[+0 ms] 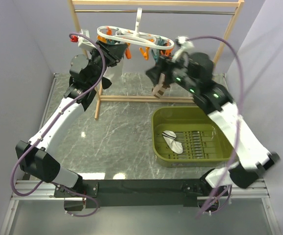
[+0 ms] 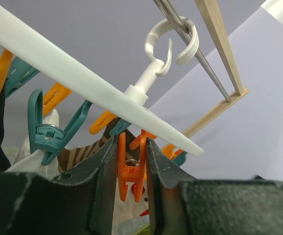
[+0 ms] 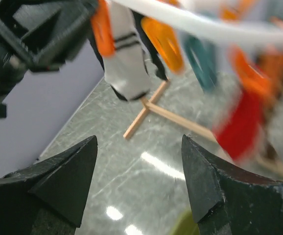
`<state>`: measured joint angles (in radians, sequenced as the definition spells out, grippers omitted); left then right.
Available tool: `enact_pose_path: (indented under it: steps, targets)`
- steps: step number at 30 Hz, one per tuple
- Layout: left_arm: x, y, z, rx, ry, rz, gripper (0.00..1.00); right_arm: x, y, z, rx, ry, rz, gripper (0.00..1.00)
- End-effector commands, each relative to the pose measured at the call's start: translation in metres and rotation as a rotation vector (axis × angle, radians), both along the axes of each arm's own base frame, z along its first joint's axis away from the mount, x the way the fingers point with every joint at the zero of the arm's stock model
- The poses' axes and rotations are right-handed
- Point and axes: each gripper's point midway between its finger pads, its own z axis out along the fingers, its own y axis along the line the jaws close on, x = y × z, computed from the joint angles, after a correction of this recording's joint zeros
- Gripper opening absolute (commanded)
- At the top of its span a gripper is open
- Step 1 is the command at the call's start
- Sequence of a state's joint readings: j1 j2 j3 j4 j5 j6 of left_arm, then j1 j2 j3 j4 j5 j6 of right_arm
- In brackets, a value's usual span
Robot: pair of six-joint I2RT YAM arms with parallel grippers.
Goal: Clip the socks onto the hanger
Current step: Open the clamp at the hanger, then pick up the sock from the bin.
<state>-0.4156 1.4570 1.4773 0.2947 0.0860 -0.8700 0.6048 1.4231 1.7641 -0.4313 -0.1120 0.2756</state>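
Observation:
The white sock is lying unclipped in the green bin, so my right gripper should move back and down from the hanger (image 1: 131, 35) into the bin, onto the white sock's striped cuff (image 1: 169, 135).
The white oval hanger (image 1: 131, 35) hangs by its hook (image 2: 173, 41) from the rack's metal rod. My left gripper (image 1: 113, 53) is at its left end, shut on the handles of an orange clip (image 2: 130, 171). One white sock with dark cuff stripes (image 3: 127, 66) hangs from the hanger beside that gripper; it also shows in the top view (image 1: 113, 72). The other white sock (image 1: 172, 142) lies in the green bin. My right gripper (image 1: 157, 81) is open and empty under the hanger's right part, its jaws (image 3: 139, 139) wide apart above the table.
A tall wooden rack frame (image 1: 131, 98) stands at the back of the marble table. A brown striped sock (image 1: 158, 90) hangs by my right gripper. The green bin (image 1: 156, 134) sits right of centre. Several teal clips (image 2: 43, 132) and orange clips hang from the hanger.

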Motion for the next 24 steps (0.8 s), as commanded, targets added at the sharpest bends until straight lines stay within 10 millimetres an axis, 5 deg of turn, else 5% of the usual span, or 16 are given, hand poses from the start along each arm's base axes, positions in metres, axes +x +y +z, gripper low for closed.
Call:
enact_pose_path:
  steps: [1, 3, 6, 11, 19, 24]
  targets:
    - [-0.003, 0.007, 0.020, -0.008, -0.091, 0.041, 0.15, -0.033, -0.069, -0.030, -0.001, 0.171, -0.161, 0.76]
    - [-0.002, 0.007, 0.017, -0.004, -0.094, 0.044, 0.15, -0.047, -0.099, -0.053, 0.003, 0.251, -0.241, 0.76]
    - [-0.001, 0.008, 0.016, 0.001, -0.105, 0.051, 0.15, -0.065, -0.152, -0.130, -0.031, 0.431, -0.491, 0.76]
    - [-0.002, 0.006, 0.015, 0.011, -0.111, 0.042, 0.15, -0.089, -0.192, -0.196, 0.043, 0.577, -0.722, 0.76]
    - [-0.013, 0.007, 0.024, 0.028, -0.146, 0.032, 0.16, -0.103, -0.215, -0.293, 0.009, 0.795, -0.861, 0.77]
    - [-0.017, 0.008, 0.019, 0.039, -0.128, 0.024, 0.16, -0.091, -0.207, -0.316, -0.006, 0.797, -0.823, 0.77]
